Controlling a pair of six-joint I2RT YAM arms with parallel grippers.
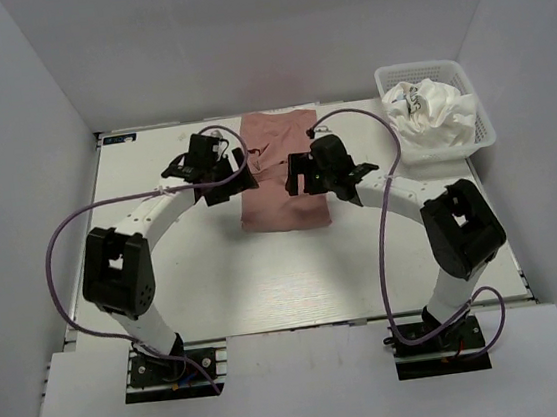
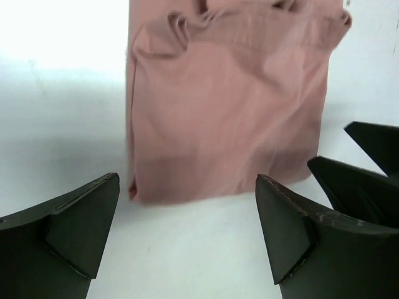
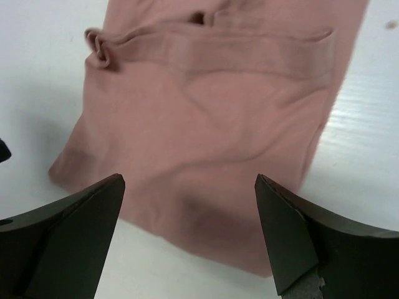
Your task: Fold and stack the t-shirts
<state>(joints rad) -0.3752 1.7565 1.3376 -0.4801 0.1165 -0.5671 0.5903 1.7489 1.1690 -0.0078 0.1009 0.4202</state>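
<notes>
I will lower my left gripper and draw it back onto the dusty pink t-shirt's near corner (image 1: 248, 228) (image 2: 141, 193) on this arm's side, as the t-shirt's end lies free there beside bare table.
A dusty pink t-shirt (image 1: 280, 173) lies folded into a long strip at the table's middle back. It also shows in the left wrist view (image 2: 227, 118) and the right wrist view (image 3: 212, 118). My left gripper (image 1: 238, 181) is open and empty at the shirt's left edge; in its wrist view (image 2: 187, 230) the jaws stand wide over bare table. My right gripper (image 1: 300, 178) is open and empty over the shirt's right edge (image 3: 187, 230). White t-shirts with dark print (image 1: 434, 115) lie crumpled in the basket.
A white plastic mesh basket (image 1: 483, 133) stands at the back right corner. White walls enclose the table on three sides. Purple cables loop from both arms.
</notes>
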